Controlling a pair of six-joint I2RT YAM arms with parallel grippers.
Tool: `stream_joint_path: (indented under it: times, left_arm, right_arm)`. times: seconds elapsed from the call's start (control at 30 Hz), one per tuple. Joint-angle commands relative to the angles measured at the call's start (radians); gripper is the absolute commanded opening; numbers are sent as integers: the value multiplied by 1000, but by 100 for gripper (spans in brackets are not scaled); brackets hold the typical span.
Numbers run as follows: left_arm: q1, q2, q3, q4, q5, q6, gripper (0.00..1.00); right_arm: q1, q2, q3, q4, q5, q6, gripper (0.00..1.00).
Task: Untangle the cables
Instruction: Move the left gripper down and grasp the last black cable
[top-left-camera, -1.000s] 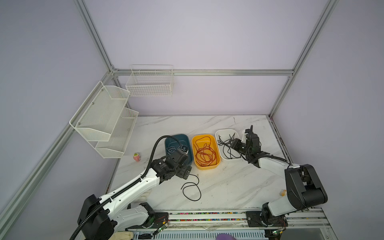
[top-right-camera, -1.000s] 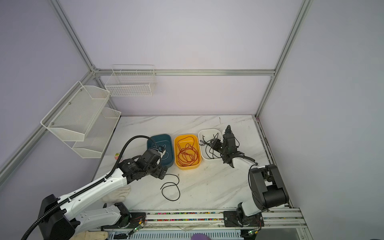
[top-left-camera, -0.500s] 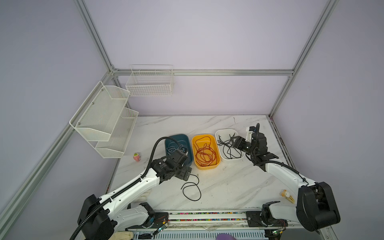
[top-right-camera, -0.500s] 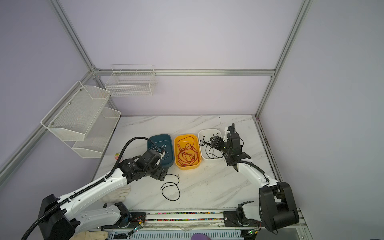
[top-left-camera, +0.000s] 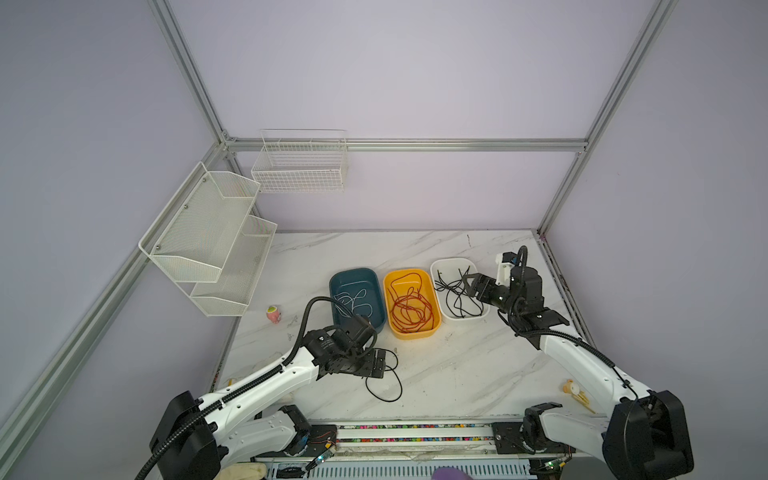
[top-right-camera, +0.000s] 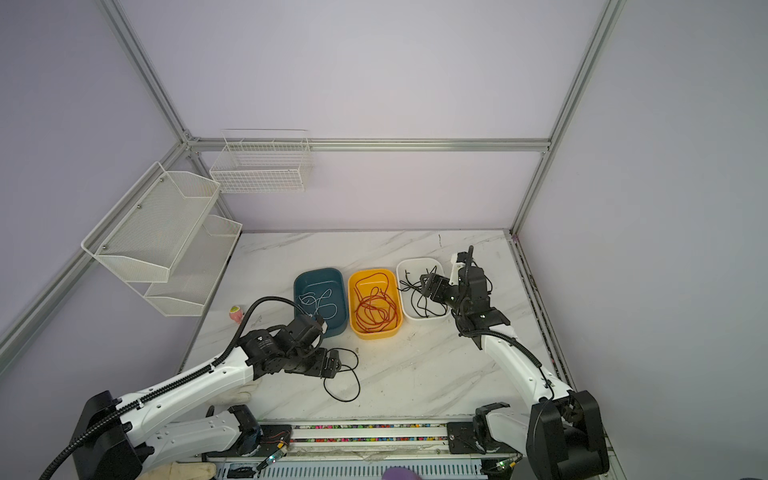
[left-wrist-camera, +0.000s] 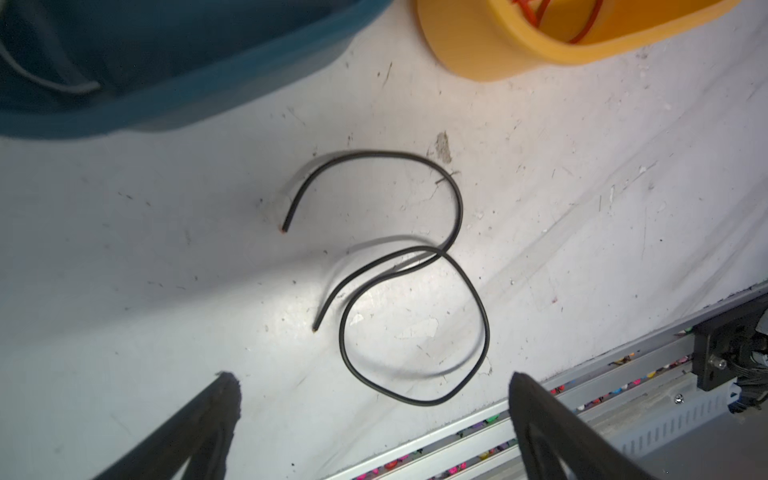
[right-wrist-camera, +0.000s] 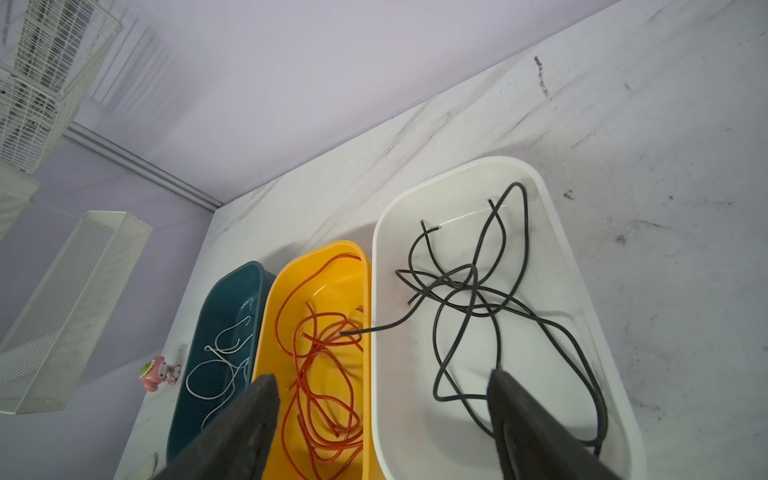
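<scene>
This part of the loose black cable lies below the left gripper's open fingers, so the left gripper next needs to go down onto the loop's side by the cable's loose end (top-left-camera: 367, 385) (left-wrist-camera: 343, 334) and close there.
One loose black cable (top-left-camera: 384, 376) (top-right-camera: 343, 376) curls on the marble in front of the trays. My left gripper (top-left-camera: 380, 363) (left-wrist-camera: 372, 378) hovers open over it; the cable (left-wrist-camera: 415, 270) loops with its lower bend between the fingers, untouched. A white tray (top-left-camera: 453, 260) (right-wrist-camera: 376, 291) holds several crossed black cables (right-wrist-camera: 478, 299), one end poking over the rim into the yellow tray (right-wrist-camera: 270, 311) of orange cables (top-left-camera: 411, 305). A teal tray (top-left-camera: 353, 272) holds white cables (right-wrist-camera: 220, 361). My right gripper (top-left-camera: 467, 282) (right-wrist-camera: 382, 376) is open and empty above the white tray's near end.
A pink toy figure (top-left-camera: 273, 314) stands left of the teal tray. White mesh shelves (top-left-camera: 208, 241) hang on the left wall and a wire basket (top-left-camera: 299, 166) on the back wall. A small yellow toy (top-left-camera: 575, 392) lies front right. A metal rail (top-left-camera: 415, 432) runs along the front edge.
My right gripper's jaws have spread open over the white tray, and that arm's elbow and base have swung back toward the front right. The left arm has moved lower over the loose cable, which has stayed put.
</scene>
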Motion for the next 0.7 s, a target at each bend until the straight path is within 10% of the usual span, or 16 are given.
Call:
stream_joint_path:
  times: [0.0,0.67]
  left_arm:
    - [-18,-47,-98,8,61,-142,100]
    - [-47,9,-205,175,106,-272,90]
  right_arm:
    - [4,-24,-19,-15,20,-9,85]
    - [5,-75,-53,34,5,15,98]
